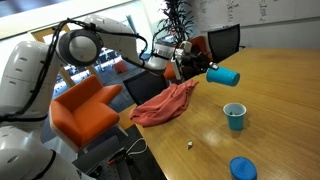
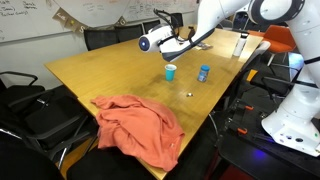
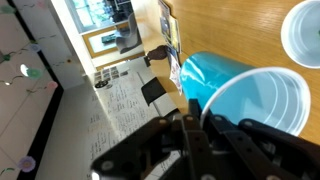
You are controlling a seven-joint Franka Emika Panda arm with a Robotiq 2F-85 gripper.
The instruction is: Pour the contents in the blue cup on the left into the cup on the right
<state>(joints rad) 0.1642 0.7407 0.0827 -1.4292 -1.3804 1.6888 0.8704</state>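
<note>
The gripper turns the tipped cup upright next. It then lowers the cup onto the bare tabletop below, between the red cloth and the standing cup, and releases it.
My gripper (image 1: 196, 68) is shut on the rim of a blue cup (image 1: 223, 75) with a white inside. It holds the cup tipped on its side in the air above the wooden table. In the wrist view one finger (image 3: 193, 128) is inside the rim of the held cup (image 3: 225, 85). A second blue cup (image 1: 235, 116) stands upright on the table below and in front of it. This second cup also shows in an exterior view (image 2: 171, 72) and at the top right of the wrist view (image 3: 305, 30). In an exterior view the held cup (image 2: 146, 43) hangs above and beyond the standing one.
A red cloth (image 1: 165, 103) lies crumpled at the table edge and shows in both exterior views (image 2: 140, 125). A blue round object (image 1: 243, 168) sits near the front. A small pale bit (image 1: 190, 145) lies on the table (image 1: 270, 90). An orange chair (image 1: 85, 110) and black chairs stand around.
</note>
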